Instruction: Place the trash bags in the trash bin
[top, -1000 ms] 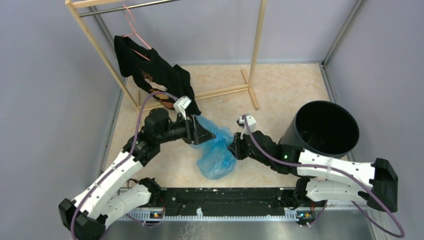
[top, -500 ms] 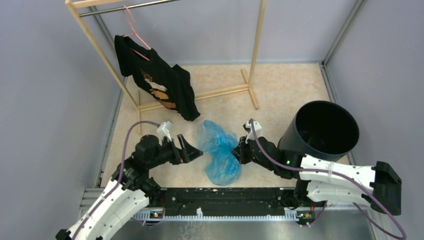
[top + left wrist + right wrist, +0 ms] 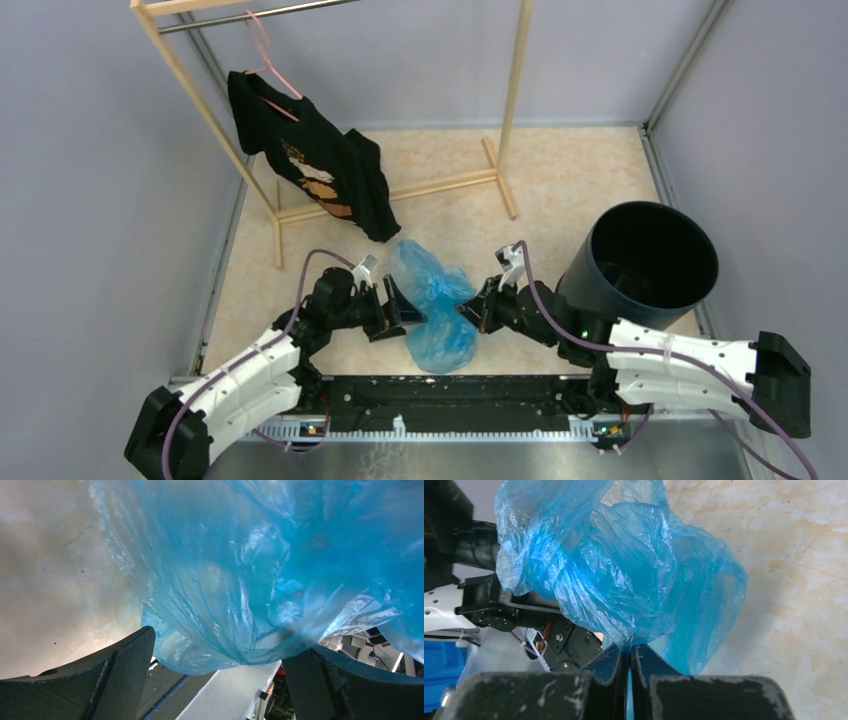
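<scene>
The robot's open left gripper should move outward to close on the trash bag's left side [image 3: 413,260], which lies loose across from the bag's edge pinched by the right gripper.
The light-blue trash bag [image 3: 434,305] hangs crumpled over the floor between my two grippers; it also fills the left wrist view [image 3: 260,570] and the right wrist view [image 3: 624,575]. My right gripper [image 3: 468,313] is shut on a pinch of the bag's right edge [image 3: 628,647]. My left gripper [image 3: 402,310] is open, its jaws wide on either side of the bag's lower left part [image 3: 220,655], not pinching it. The black trash bin [image 3: 645,255] stands upright and open at the right, behind the right arm.
A wooden clothes rack [image 3: 505,130] stands at the back, with a black shirt [image 3: 315,165] on a pink hanger. Grey walls close in on the left, back and right. The black base rail [image 3: 440,395] runs along the near edge.
My left gripper let go of the bag's top, pulled back and down, then came in again open at the bag's left side. The bag sagged lower. The right gripper kept its hold.
</scene>
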